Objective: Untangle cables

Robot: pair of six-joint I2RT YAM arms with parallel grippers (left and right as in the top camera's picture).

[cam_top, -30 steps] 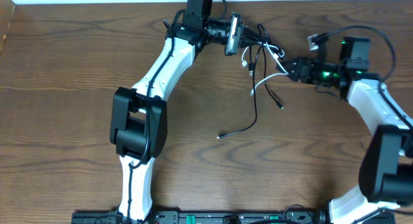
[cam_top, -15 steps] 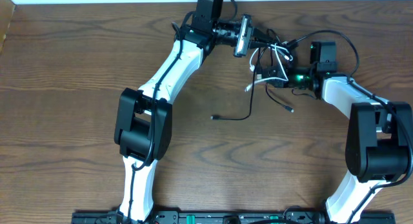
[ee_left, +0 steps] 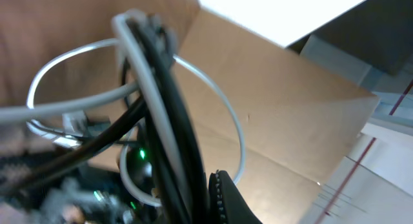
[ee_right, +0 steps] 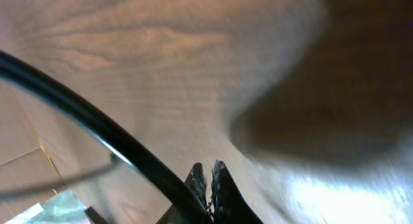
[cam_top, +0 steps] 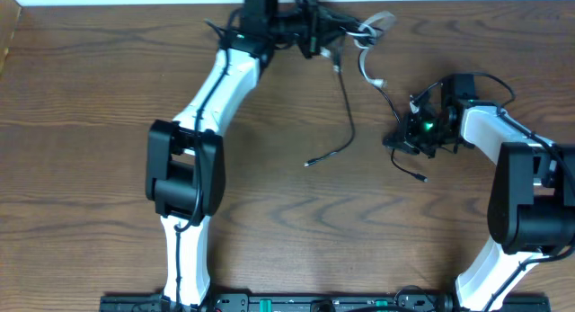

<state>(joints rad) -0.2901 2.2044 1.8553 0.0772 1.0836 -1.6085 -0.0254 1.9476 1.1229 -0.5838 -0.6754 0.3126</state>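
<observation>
I will next pull my right gripper away from the left gripper, to the right in the overhead view, because its black cable still runs into the bundle.
At the table's far edge my left gripper (cam_top: 316,31) is shut on a bundle of both cables. From it the white cable (cam_top: 364,67) loops out to the right and hangs down. The black cable (cam_top: 349,105) drops to a loose end (cam_top: 307,164) mid-table. Another black stretch runs down and right into my right gripper (cam_top: 402,141), which is shut on it, and a plug (cam_top: 422,178) trails past. In the left wrist view, white cable (ee_left: 235,121) and black cable (ee_left: 174,121) press against my finger (ee_left: 222,195). In the right wrist view, the fingertips (ee_right: 216,169) meet beside the black cable (ee_right: 84,111).
The wooden table (cam_top: 90,123) ends at a white wall just behind the left gripper. A cardboard box (ee_left: 290,121) fills the left wrist view's background. Thick black robot wires loop round the right wrist (cam_top: 467,78).
The right gripper has shut and moved toward the near side, pulling the black cable with it. The left gripper has moved left toward the far edge. The cables are now stretched apart.
</observation>
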